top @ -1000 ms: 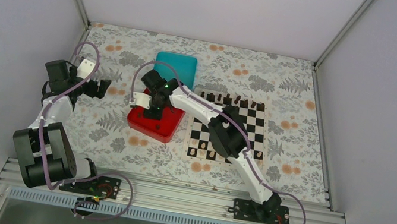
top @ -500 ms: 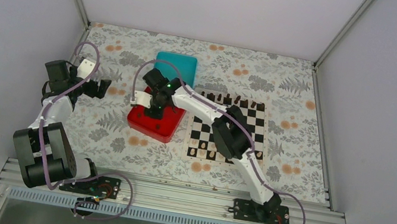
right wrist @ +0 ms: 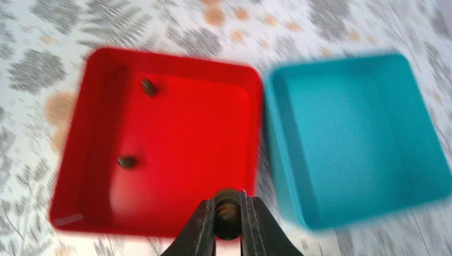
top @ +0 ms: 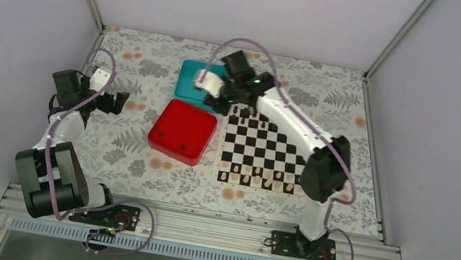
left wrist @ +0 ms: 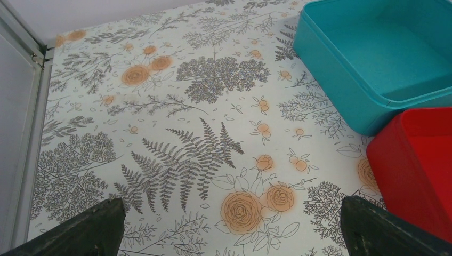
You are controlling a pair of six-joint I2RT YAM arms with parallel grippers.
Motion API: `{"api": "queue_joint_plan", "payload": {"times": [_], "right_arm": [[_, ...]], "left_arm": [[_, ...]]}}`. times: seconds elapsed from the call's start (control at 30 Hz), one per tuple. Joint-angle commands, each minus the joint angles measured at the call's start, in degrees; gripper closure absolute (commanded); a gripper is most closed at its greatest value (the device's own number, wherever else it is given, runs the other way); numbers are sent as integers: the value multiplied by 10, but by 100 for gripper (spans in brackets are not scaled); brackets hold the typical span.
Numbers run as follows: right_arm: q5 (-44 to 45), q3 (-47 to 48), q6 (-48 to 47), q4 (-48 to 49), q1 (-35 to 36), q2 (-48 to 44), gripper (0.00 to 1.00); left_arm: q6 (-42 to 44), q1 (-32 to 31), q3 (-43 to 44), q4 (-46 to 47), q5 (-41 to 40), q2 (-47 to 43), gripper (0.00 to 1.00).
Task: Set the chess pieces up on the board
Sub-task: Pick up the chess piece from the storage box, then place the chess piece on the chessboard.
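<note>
Next, my right gripper carries its pawn to the right in the top view and down. It releases the pawn beside the last visible dark pawn, extending that row of dark pieces.
The chequered board point(top: 267, 151) lies right of the red tray point(top: 195, 122). Dark chess pieces point(top: 255, 114) stand along its far row. Two more dark pieces point(top: 165, 139) lie in the red tray, also seen in the right wrist view point(right wrist: 127, 161). My right gripper point(top: 222, 103) hovers by the board's far left corner. In the right wrist view it point(right wrist: 228, 216) is shut on a dark chess piece point(right wrist: 228, 212). My left gripper point(top: 117, 102) is open and empty over the tablecloth, far left of the trays; its fingertips point(left wrist: 85, 229) stand wide apart.
An empty teal box point(top: 198, 76) stands behind the red tray; it also shows in the left wrist view point(left wrist: 373, 53) and the right wrist view point(right wrist: 362, 138). Pale pieces point(top: 234, 177) line the board's near rows. Enclosure walls close in left, right and back.
My right gripper has risen out of the red tray with a dark piece and swung away to the board's far left corner. The left arm has not moved.
</note>
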Motion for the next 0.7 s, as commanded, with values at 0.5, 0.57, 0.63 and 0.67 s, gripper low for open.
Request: {"api": "queue_joint_plan", "payload": {"times": [0.5, 0.57, 0.63, 0.67], "right_arm": [[44, -345, -4, 97, -339, -138, 95], [49, -355, -5, 106, -346, -128, 95], [55, -364, -6, 118, -349, -119, 95], [57, -366, -6, 123, -353, -114, 95]], "left_arm": [[5, 5, 11, 5, 4, -12, 0], [5, 4, 11, 4, 4, -14, 0], [5, 5, 11, 3, 4, -15, 0], [5, 5, 10, 3, 4, -15, 0]]}}
